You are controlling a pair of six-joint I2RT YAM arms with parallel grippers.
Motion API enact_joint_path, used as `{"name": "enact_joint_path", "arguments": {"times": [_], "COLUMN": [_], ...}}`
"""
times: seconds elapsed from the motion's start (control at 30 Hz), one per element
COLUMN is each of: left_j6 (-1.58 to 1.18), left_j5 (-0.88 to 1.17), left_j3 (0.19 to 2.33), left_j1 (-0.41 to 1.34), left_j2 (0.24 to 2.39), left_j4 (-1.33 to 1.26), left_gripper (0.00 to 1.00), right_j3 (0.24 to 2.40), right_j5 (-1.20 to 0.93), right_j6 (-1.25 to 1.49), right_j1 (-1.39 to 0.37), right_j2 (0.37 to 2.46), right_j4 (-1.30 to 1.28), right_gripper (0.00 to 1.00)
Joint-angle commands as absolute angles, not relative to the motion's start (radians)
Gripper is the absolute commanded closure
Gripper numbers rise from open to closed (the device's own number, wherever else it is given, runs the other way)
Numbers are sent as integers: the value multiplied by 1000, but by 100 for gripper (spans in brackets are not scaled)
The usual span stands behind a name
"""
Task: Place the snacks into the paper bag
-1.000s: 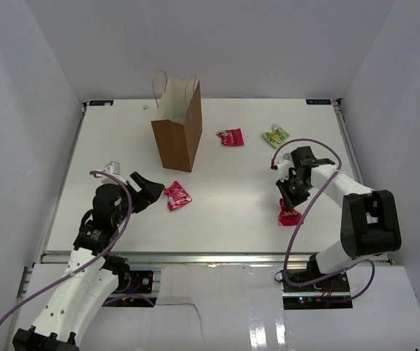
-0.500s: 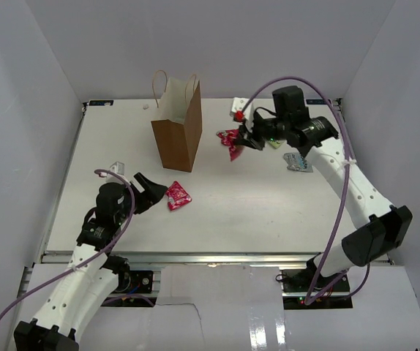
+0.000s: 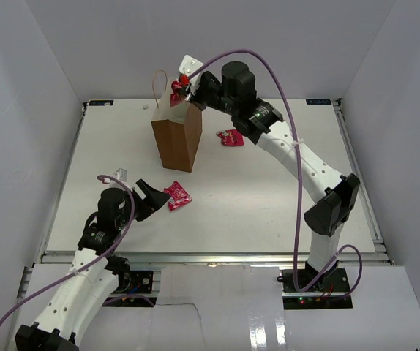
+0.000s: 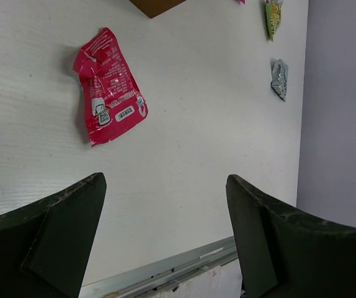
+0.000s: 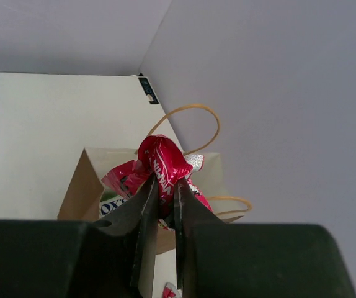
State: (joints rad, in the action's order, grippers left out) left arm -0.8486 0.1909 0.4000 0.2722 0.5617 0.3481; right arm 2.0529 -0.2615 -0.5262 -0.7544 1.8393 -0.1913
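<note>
The right gripper shifts left in the top view next, farther across the bag's opening (image 3: 170, 110), and releases the red packet, since the bag opens below it.
The brown paper bag (image 3: 177, 139) stands upright at the back left of the table. Right above its open mouth, my right gripper (image 3: 186, 85) is shut on a crumpled red snack packet (image 5: 165, 158). The right wrist view shows the bag's pale inside (image 5: 90, 180) below the packet, with a lettered packet (image 5: 113, 206) lying in it. A second red packet (image 3: 177, 195) lies flat on the table just in front of my open left gripper (image 3: 151, 194), which holds nothing. A third red packet (image 3: 230, 137) lies to the right of the bag.
In the left wrist view a yellow-green packet (image 4: 273, 15) and a silver-grey packet (image 4: 280, 79) lie near the right wall. The bag's cord handles (image 5: 187, 113) loop up beside the held packet. White walls close in the table on three sides.
My right arm has lifted the red packet from the front right of the table and swung it up and left, to above the bag's mouth. The left arm has barely moved.
</note>
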Motion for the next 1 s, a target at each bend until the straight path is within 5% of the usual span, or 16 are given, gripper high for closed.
{"name": "enact_joint_path", "arguments": {"times": [0.0, 0.7, 0.77, 0.8, 0.93, 0.97], "left_j6": [-862, -888, -891, -893, -900, -908], "left_j5": [209, 193, 195, 195, 187, 181], "left_j3": [393, 390, 393, 394, 397, 397], "left_j1": [275, 275, 275, 275, 275, 275], "left_j2": [545, 621, 643, 653, 678, 695], "left_j4": [357, 339, 331, 330, 325, 321], "left_gripper": [11, 11, 11, 11, 11, 11], "right_j3": [2100, 2056, 2045, 2037, 2023, 2025], "right_j5": [-160, -15, -8, -6, -12, -15], "right_j6": [-491, -603, -618, -620, -604, -597], "right_j1": [-787, -821, -821, -821, -819, -819], "right_j2": [1876, 2008, 2013, 2013, 1991, 1979], "right_j4": [-12, 202, 204, 204, 203, 201], "right_gripper": [88, 73, 65, 52, 25, 25]}}
